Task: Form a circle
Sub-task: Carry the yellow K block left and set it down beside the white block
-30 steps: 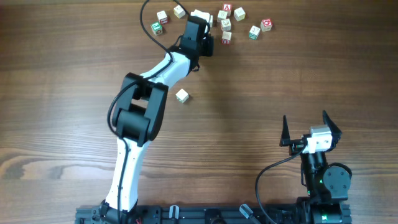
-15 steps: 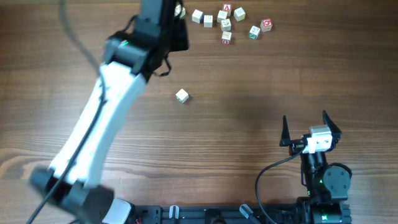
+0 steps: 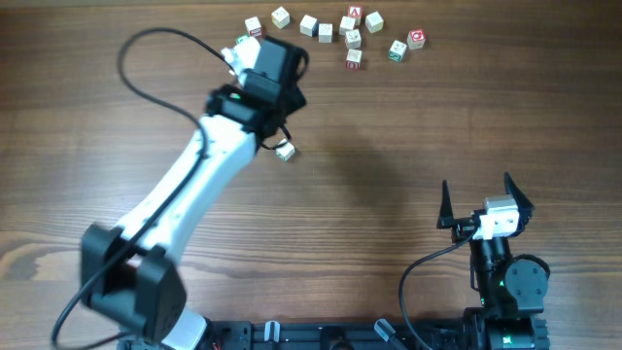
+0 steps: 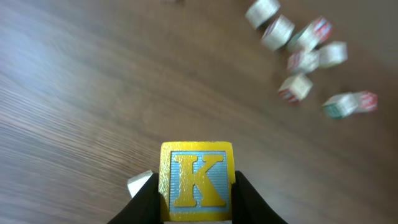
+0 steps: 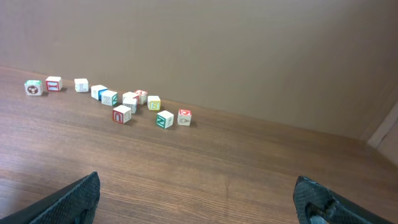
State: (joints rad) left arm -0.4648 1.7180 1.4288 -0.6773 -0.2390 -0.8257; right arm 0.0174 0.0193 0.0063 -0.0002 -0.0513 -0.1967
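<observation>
My left gripper lowers the K cube onto the bare wood below, beside the lone pale cube, next. It then releases it as that cube's neighbour.
Small wooden letter cubes of the circle [image 3: 353, 39] lie at the far edge as a loose row and cluster, not a closed ring; the same cubes [image 4: 305, 53] show blurred in the left wrist view and as a row [image 5: 122, 102] in the right wrist view. My left gripper [image 3: 234, 52] hovers in front of that row, by a lone cube, shut on a yellow-faced K cube [image 4: 196, 180] held between its black fingers [image 4: 144, 202]. My right gripper [image 3: 476, 194] rests open near the front right, nothing between its fingers [image 5: 74, 196].
One pale cube [image 3: 285, 151] lies alone mid-table, just beside the left arm's forearm. The left arm stretches diagonally from the front left to the far centre. Bare wooden table [image 3: 437, 117] lies between the cubes and the right gripper.
My left gripper has swung away from the middle of the cube cluster, leftward and slightly nearer, carrying the K cube. The right arm has not moved.
</observation>
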